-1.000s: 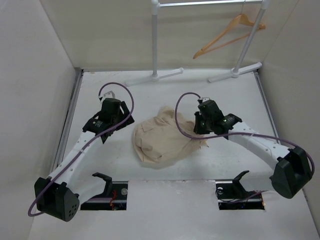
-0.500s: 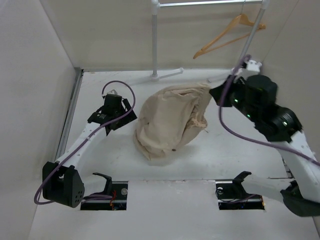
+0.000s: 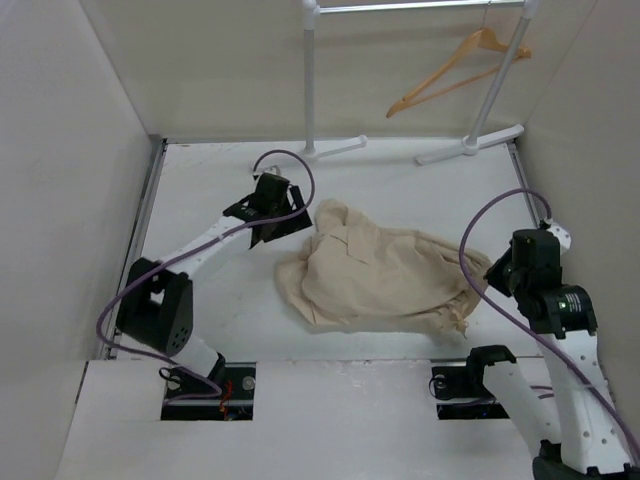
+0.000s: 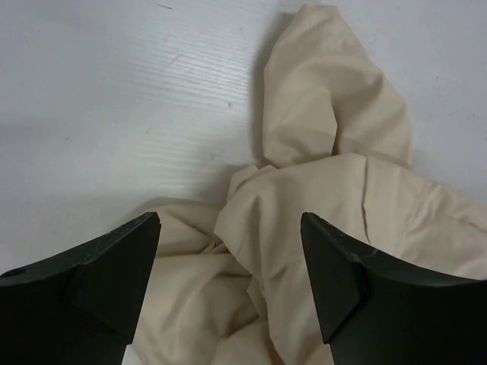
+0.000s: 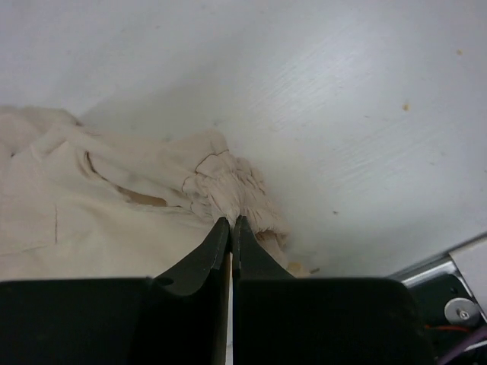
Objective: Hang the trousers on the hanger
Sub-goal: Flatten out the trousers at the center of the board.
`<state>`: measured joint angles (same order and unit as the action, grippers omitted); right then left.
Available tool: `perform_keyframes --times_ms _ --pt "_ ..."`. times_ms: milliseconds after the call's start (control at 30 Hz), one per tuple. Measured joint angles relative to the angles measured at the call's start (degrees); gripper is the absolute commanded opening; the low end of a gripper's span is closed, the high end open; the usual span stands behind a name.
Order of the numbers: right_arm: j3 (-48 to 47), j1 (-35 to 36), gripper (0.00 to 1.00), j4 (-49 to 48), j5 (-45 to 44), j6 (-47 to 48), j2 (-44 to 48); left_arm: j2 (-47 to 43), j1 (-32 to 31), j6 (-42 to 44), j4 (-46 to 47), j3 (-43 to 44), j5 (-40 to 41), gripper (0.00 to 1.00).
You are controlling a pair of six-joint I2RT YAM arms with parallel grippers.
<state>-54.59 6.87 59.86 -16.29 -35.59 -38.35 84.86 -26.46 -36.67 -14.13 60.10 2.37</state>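
The right gripper draws the waistband outward next, spreading the crumpled trousers, and releases it on the bare tabletop before the rack.
The beige trousers (image 3: 380, 280) lie spread and crumpled on the white table, stretched from the middle towards the right. My right gripper (image 3: 478, 290) is shut on the gathered waistband at their right end; the right wrist view shows its jaws pinched on the ruffled cloth (image 5: 232, 194). My left gripper (image 3: 300, 222) is open at the trousers' upper left corner, its fingers (image 4: 114, 266) straddling folds of the cloth (image 4: 335, 190) without gripping. The tan wooden hanger (image 3: 455, 70) hangs from the rack rail at the back right.
The white clothes rack (image 3: 310, 80) stands at the back, its feet (image 3: 470, 145) on the table. White walls close in on left, right and back. Two openings with arm mounts (image 3: 210, 385) sit at the near edge.
My right gripper has lifted the trousers, carried them right and lowered them, spreading the cloth. My left arm has moved forward and right to the cloth's upper left corner.
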Motion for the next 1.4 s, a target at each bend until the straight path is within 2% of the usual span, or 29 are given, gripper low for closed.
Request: perform_keyframes --times_ms 100,300,333,400,467,500,600,700,800,933,1033,1100,1200,1300,1400 --pt "0.1 -4.1 0.00 1.2 -0.6 -0.1 2.6 8.6 -1.8 0.0 1.9 4.6 -0.2 0.75" --pt "0.2 -4.6 0.00 1.4 0.3 -1.0 5.5 22.9 -5.0 0.0 5.0 13.5 -3.5 0.75" --pt "0.3 -4.6 0.00 1.3 0.7 -1.4 5.5 24.6 -5.6 0.0 5.4 14.5 -3.9 0.72" --pt "0.9 -4.0 0.00 1.1 1.5 -2.2 5.7 27.4 -6.5 -0.3 5.9 16.5 -4.3 0.56" --pt "1.8 -2.4 0.00 1.0 2.0 -2.8 6.1 29.9 -7.3 -0.5 6.5 18.3 -4.7 0.19" --pt "2.2 -1.5 0.00 1.0 2.3 -3.1 6.3 30.6 -7.4 -0.6 6.9 18.6 -4.8 0.11" --pt "2.3 0.2 0.00 0.9 2.4 -3.4 6.8 29.4 -6.8 -1.4 6.9 17.3 -2.6 0.08" --pt "1.7 1.0 0.00 0.9 2.5 -3.5 6.6 20.5 -3.6 -2.2 5.1 12.0 0.9 0.08" --pt "-0.9 2.3 0.00 0.6 2.6 -3.5 5.5 5.4 2.2 -2.4 0.4 9.9 5.0 0.08" --pt "-8.1 5.0 0.00 -0.3 2.6 -3.7 3.8 -14.7 9.8 -1.9 -3.9 15.1 11.8 0.08" --pt "-14.6 7.4 0.00 -0.8 2.6 -3.5 3.3 -24.0 10.9 -0.6 -5.6 20.0 15.1 0.14" --pt "-18.1 9.3 0.00 -1.9 2.6 -3.3 3.5 -26.8 10.5 -0.1 -6.1 21.1 15.4 0.20" --pt "-19.5 10.9 0.00 -3.2 2.3 -3.0 3.8 -23.5 7.8 0.4 -6.4 21.0 13.8 0.37" --pt "-16.9 11.1 0.00 -3.5 2.2 -2.7 3.8 -10.6 2.7 2.3 -4.6 20.5 9.6 0.61" --pt "-12.7 11.0 0.00 -3.2 2.2 -2.5 3.9 5.7 -0.6 4.2 -2.4 20.0 4.9 0.70"
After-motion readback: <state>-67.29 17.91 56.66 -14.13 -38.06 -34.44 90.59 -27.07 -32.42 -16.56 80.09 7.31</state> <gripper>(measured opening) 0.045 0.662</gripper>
